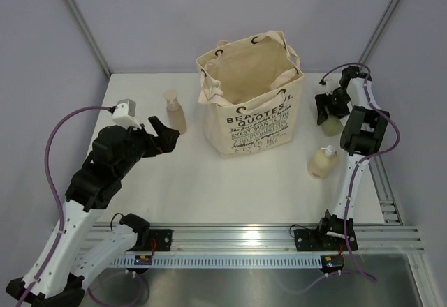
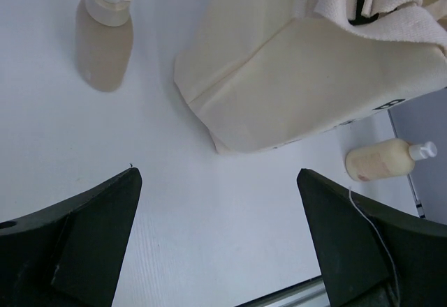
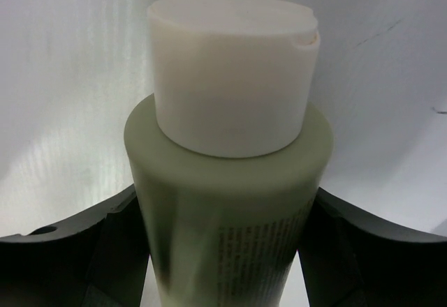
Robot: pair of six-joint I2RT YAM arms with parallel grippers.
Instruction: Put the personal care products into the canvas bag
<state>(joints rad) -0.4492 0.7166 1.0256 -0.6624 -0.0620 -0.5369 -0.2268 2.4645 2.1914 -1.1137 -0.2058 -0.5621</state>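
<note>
I will raise my right gripper to clear the tall bag's rim. Then I will lower it into the bag's opening, which is to the gripper's left in the top view.
The cream canvas bag with black lettering stands open at the table's middle back; its side shows in the left wrist view. A beige pump bottle stands left of it, also in the left wrist view. A cream bottle stands right of the bag, also in the left wrist view. My left gripper is open and empty, just below the pump bottle. My right gripper is shut on a sage-green tube with a white cap, held right of the bag.
Grey walls close in the back and sides of the white table. An aluminium rail runs along the near edge with both arm bases on it. A metal strip lines the table's right edge.
</note>
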